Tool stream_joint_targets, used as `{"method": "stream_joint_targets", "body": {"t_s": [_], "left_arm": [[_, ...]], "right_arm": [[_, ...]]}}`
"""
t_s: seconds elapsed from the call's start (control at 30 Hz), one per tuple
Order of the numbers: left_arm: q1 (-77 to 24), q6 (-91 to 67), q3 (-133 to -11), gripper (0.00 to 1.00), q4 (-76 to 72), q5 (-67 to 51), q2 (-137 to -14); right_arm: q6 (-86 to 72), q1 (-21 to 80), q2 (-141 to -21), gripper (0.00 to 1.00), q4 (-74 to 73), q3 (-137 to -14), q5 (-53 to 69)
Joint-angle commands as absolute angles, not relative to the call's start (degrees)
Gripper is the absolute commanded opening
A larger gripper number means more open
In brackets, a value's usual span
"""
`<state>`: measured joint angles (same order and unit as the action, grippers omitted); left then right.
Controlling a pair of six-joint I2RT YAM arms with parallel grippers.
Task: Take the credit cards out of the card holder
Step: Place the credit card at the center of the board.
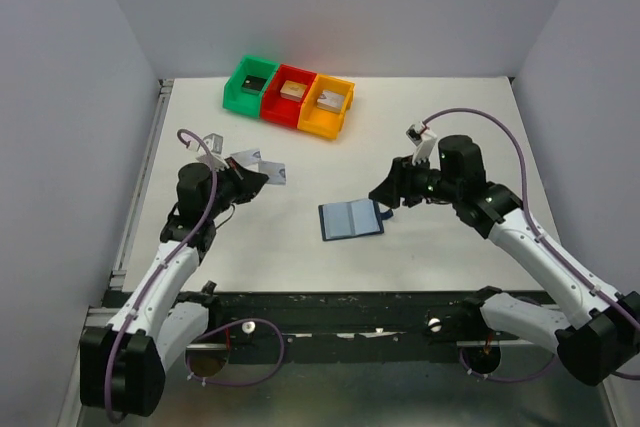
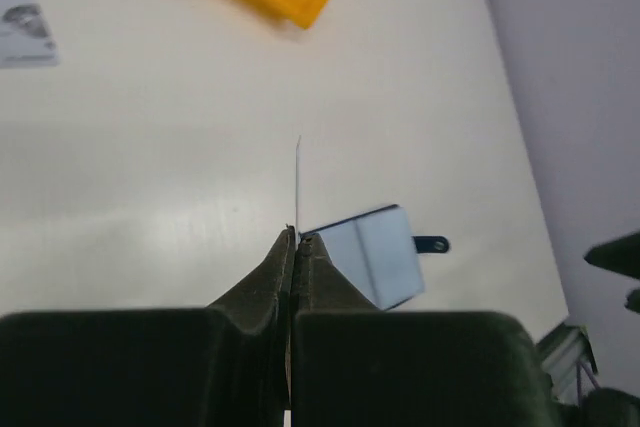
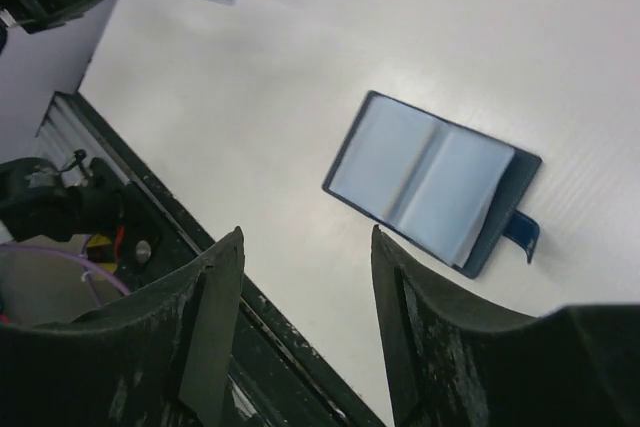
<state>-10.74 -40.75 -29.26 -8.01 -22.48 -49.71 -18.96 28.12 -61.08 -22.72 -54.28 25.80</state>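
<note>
My left gripper needs to move away from the card holder first, so that it can get down beside the near edge of the flat grey card [image 1: 250, 165] [image 2: 29, 69].
The dark navy card holder [image 1: 351, 219] lies open on the table, its greyish pockets up and its strap tab to the right. It also shows in the left wrist view [image 2: 370, 262] and the right wrist view [image 3: 430, 182]. My left gripper [image 1: 262, 179] is up-left of the holder and shut on a thin silver-grey card [image 1: 275, 173], seen edge-on in the left wrist view [image 2: 297, 182]. Another grey card [image 2: 22, 27] lies flat on the table. My right gripper [image 1: 385, 192] is open and empty just right of the holder, above the table [image 3: 305, 237].
Green [image 1: 250, 82], red [image 1: 290, 95] and orange [image 1: 327, 105] bins stand in a row at the back, each with a small block inside. The table's black front rail [image 3: 130, 217] runs close below my right gripper. Grey walls enclose three sides.
</note>
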Motion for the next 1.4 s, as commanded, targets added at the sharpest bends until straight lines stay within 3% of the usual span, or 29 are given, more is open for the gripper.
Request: {"method": "stream_joint_targets", "body": {"t_s": [0.0,0.23,0.9,1.13,1.37], "left_arm": [[-4.33,-42.01,-29.97,0.00,-0.17,-14.13,-58.86],[7.64,-45.35,-30.76,0.00,-11.67,-30.93,-76.63],[11.69,-45.79,-39.81,0.00,-16.44,-36.30,-95.44],[12.30,-44.82,-42.36,0.14,-14.68,-36.21,-98.08],[12.74,-43.86,-43.50,0.20,-13.71,-36.65,-99.58]], "right_arm": [[-23.47,28.30,-59.59,0.61,-15.47,-47.20,18.36],[-24.34,28.30,-64.86,0.60,-15.56,-46.15,25.05],[-24.52,28.30,-69.61,0.59,-13.18,-45.35,28.21],[-24.08,28.30,-69.96,0.59,-13.80,-45.97,27.86],[-23.64,28.30,-70.14,0.60,-14.41,-45.62,27.16]]}}
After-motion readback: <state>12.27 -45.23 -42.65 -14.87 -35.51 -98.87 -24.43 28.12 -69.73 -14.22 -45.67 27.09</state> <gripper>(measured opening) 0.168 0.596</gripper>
